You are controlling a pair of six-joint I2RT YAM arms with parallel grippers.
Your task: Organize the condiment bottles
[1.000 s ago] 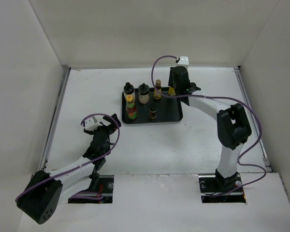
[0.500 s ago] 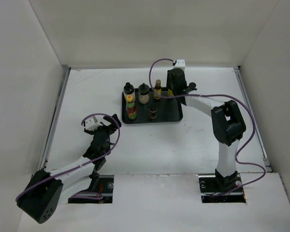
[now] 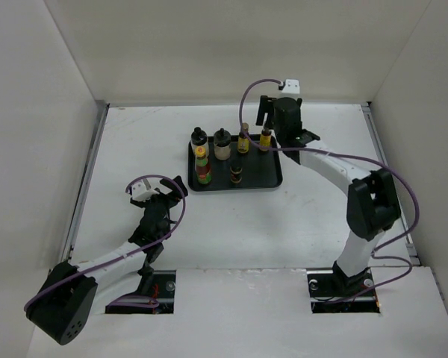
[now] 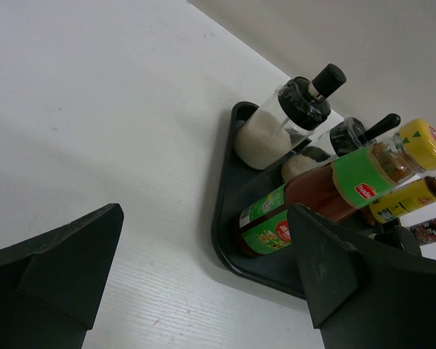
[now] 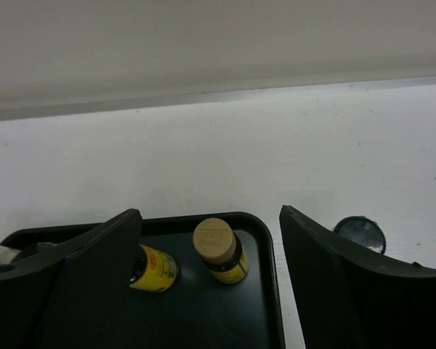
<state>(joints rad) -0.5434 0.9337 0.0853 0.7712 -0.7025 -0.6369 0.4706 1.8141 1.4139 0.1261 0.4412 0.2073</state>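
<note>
The dark round cap outside the tray (image 3: 272, 175) is my next target. I should move my right gripper past the tray's back corner and down around the cap.
The condiment bottles stand on the black tray (image 3: 272, 175). Two pale black-capped ones (image 3: 198, 139) (image 3: 222, 145) and two slim yellow-labelled ones (image 3: 243, 140) (image 3: 265, 139) form the back row. In front are the red-green bottle with a yellow cap (image 3: 202, 168) and a short brown one (image 3: 236, 175). My right gripper (image 3: 267, 118) hangs open above the rightmost slim bottle (image 5: 219, 251), holding nothing. The other slim bottle (image 5: 152, 267) is half hidden by its left finger. My left gripper (image 3: 157, 195) rests open near the tray's front-left corner (image 4: 221, 218), facing the red-green bottle (image 4: 327, 193).
A dark round cap-like thing (image 5: 360, 233) lies on the white table just right of the tray's back corner. White walls close the table in at the back and on both sides.
My right gripper has opened, let go of the slim yellow-labelled bottle in the tray's back right corner, and pulled up and back from it. The left arm has not moved.
</note>
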